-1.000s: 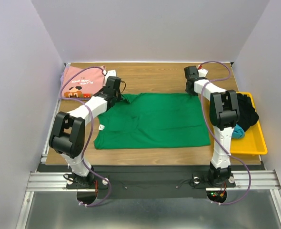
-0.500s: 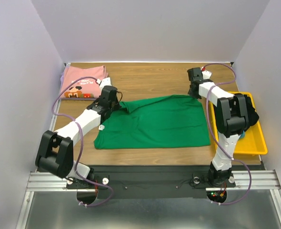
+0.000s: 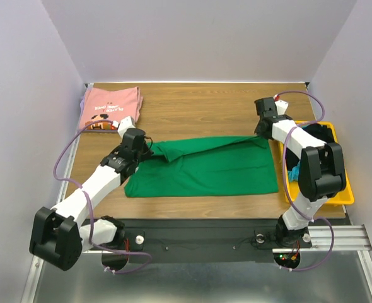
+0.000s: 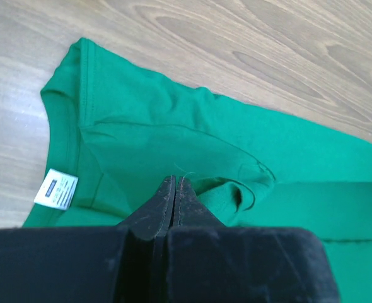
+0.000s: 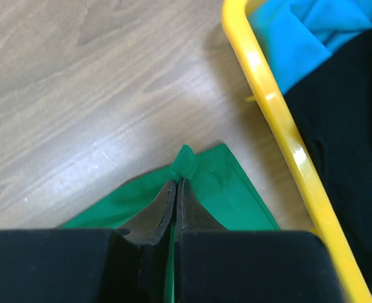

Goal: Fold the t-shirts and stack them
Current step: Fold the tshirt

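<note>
The green t-shirt's near part lies flat and open, back from my left gripper, which should move back over it next and release the pinched cloth.
The green t-shirt (image 3: 205,170) lies spread mid-table, its far edge lifted and drawn into a ridge. My left gripper (image 3: 149,150) is shut on the cloth near the collar; the left wrist view shows the fingertips (image 4: 175,181) pinching a fold of the green t-shirt (image 4: 173,136), with the white neck label (image 4: 55,189) to their left. My right gripper (image 3: 265,134) is shut on the far right corner; in the right wrist view the tips (image 5: 176,184) clamp the green t-shirt (image 5: 214,183) just off the wood. The pink t-shirt (image 3: 110,107) lies folded at the back left.
A yellow tray (image 3: 318,201) along the right table edge holds black and blue clothes (image 3: 325,142). Its rim (image 5: 268,95) runs close to the right of my right gripper. Bare wood lies behind the green t-shirt.
The right gripper has shut on the shirt's far right corner. Both grippers have moved toward the near side, dragging the green shirt's far edge with them.
</note>
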Robot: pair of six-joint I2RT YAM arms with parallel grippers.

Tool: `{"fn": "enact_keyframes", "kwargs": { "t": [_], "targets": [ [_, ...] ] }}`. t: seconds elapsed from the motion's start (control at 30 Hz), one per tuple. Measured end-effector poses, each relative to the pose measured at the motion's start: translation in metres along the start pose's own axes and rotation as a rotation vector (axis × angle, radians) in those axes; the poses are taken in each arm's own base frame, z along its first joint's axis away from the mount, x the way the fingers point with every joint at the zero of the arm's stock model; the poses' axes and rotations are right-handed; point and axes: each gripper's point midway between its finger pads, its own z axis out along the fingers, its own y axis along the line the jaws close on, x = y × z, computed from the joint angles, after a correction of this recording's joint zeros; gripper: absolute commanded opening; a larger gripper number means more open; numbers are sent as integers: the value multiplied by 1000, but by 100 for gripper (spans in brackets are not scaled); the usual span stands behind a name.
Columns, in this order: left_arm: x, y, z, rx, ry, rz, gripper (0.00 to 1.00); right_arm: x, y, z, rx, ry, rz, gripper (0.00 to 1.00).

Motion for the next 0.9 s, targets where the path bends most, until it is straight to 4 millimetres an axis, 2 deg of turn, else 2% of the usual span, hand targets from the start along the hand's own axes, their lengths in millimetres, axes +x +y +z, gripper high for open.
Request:
{"fn": "enact_keyframes", "kwargs": {
  "t": [0.07, 0.17, 0.27, 0.33, 0.37, 0.4, 0.43, 0.5, 0.6, 0.7, 0.77, 0.9],
  "targets": [
    [4, 3, -4, 7, 0, -14, 0, 3, -4, -5, -6, 0, 1, 0],
    [19, 15, -10, -1, 24, -24, 0, 11, -11, -10, -9, 9, -1, 1],
    [36, 24, -14, -2, 59, -36, 1, 25, -21, -13, 1, 28, -8, 9],
    [48, 28, -20, 13, 88, -51, 34, 39, -29, -14, 4, 49, -12, 15],
    [55, 30, -23, 15, 104, -65, 51, 44, -32, -15, 7, 61, -15, 21],
    [60, 32, -25, 10, 117, -75, 77, 52, -36, -16, 8, 74, -18, 44],
    [65, 36, -29, 1, 134, -81, 98, 56, -38, -18, 7, 79, -16, 57],
    [73, 41, -39, -18, 160, -122, 99, 63, -45, -23, 5, 90, -20, 77],
    [75, 43, -51, -20, 167, -168, 99, 63, -45, -36, -37, 88, -5, 81],
    [68, 39, -61, 13, 136, -210, 98, 53, -32, -59, -133, 56, 6, 82],
    [62, 37, -62, 20, 110, -224, 99, 54, -11, -80, -222, 31, -35, 82],
    [53, 33, -54, 7, 85, -221, 99, 90, 64, -141, -536, 46, -181, 74]
  ]
}}
